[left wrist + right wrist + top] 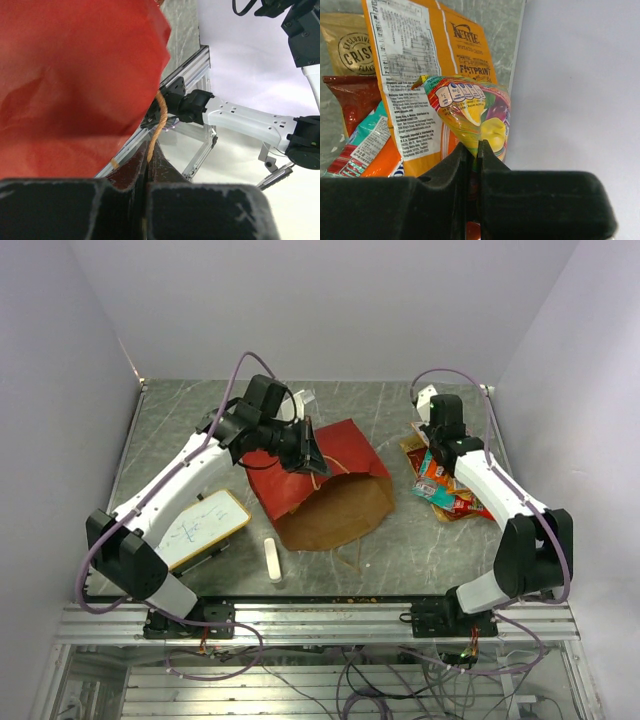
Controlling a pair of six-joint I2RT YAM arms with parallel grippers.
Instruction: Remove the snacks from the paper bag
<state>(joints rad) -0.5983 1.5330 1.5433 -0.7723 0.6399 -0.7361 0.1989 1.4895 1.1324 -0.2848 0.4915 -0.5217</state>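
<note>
The yellow multicoloured packet already hangs above the pile, so my right gripper should next lower slightly, over the orange packet, and release it.
The paper bag [330, 490] lies on its side in the middle of the table, red outside, brown inside, mouth toward the near edge. My left gripper [308, 458] is at its upper edge. In the left wrist view my left gripper [150, 150] is shut on the bag's tan twisted handle [160, 117], with the red bag wall [75, 85] close beside it. Several snacks [447, 485] lie piled at the right. My right gripper [430, 440] is over them. In the right wrist view it [474, 147] is shut on a yellow, multicoloured packet [475, 112], in front of an orange packet [420, 75].
A white whiteboard [200, 528] lies at the near left, and a small white eraser bar [272, 560] lies by the bag's mouth. A gold packet [345, 45], a dark red packet [350, 100] and a teal packet [370, 132] lie under the orange one. The right wall stands close to the pile.
</note>
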